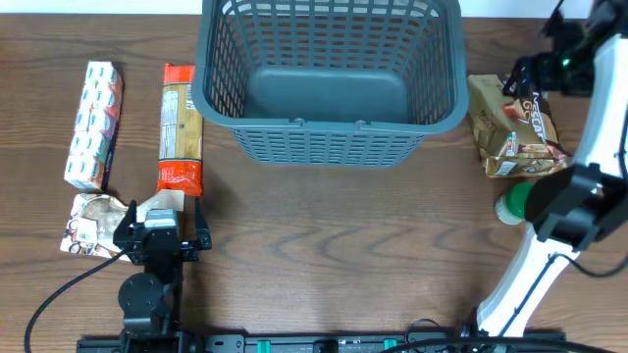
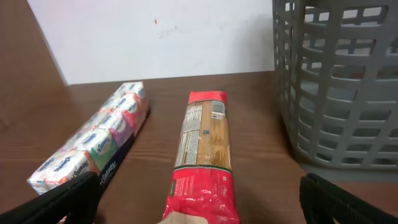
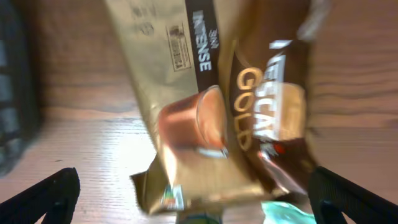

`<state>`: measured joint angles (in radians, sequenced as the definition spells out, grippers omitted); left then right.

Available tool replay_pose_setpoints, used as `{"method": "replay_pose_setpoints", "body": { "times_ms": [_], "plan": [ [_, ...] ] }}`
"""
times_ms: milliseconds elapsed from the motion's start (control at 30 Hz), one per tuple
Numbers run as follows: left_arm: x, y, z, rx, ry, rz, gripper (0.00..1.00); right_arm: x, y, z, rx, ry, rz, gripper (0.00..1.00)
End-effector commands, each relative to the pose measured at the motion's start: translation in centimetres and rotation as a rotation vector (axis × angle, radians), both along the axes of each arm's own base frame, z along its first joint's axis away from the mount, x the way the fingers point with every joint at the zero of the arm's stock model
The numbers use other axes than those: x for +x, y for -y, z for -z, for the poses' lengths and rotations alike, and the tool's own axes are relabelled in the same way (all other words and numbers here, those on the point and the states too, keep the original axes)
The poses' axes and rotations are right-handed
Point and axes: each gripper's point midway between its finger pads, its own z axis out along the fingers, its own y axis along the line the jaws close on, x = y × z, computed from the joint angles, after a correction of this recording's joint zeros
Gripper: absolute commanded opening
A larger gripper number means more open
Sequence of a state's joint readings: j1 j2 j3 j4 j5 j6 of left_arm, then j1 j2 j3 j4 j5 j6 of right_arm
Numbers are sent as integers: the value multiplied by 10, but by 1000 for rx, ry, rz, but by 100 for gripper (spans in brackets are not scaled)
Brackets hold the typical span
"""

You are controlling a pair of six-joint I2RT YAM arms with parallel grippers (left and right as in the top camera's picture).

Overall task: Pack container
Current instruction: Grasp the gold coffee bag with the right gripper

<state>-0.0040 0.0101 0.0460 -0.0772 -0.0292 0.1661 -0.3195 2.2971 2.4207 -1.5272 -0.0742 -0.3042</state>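
The bag lies below the open fingers of my right gripper and between them, so next I need to lower them onto the middle of the coffee bag [image 1: 515, 127] [image 3: 211, 93].
The dark grey mesh basket [image 1: 329, 142] stands at the back middle of the table, with nothing showing inside; its wall also shows in the left wrist view [image 2: 336, 93]. My left gripper [image 1: 162, 227] [image 2: 199, 194] is open and empty, with the near end of a red and tan pasta pack [image 1: 181, 127] [image 2: 202, 149] between its fingers. My right gripper [image 1: 542, 201] [image 3: 196, 183] is open and empty, over the near end of a gold-brown coffee bag [image 1: 515, 127] [image 3: 211, 93].
A long tissue pack [image 1: 93, 123] [image 2: 93, 140] lies left of the pasta. A small crumpled snack bag [image 1: 90, 221] lies by my left gripper. A green-topped item [image 1: 510, 206] [image 3: 283, 213] sits under my right gripper. The right arm's elbow [image 1: 564, 59] stands right of the basket.
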Motion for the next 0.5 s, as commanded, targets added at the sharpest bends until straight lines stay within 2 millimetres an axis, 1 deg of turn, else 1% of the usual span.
{"method": "replay_pose_setpoints", "body": {
  "times_ms": [0,67,267,467],
  "plan": [
    [0,0,17,17,-42,2,98,-4,-3,46,40,-99,-27,99],
    [0,0,17,17,-42,2,99,-6,-5,68,54,-138,-36,99],
    [0,0,17,17,-42,2,99,-11,-10,118,74,-191,-42,99],
    [0,0,17,17,-42,2,99,-29,-16,154,96,-251,-41,99]
  ]
}}
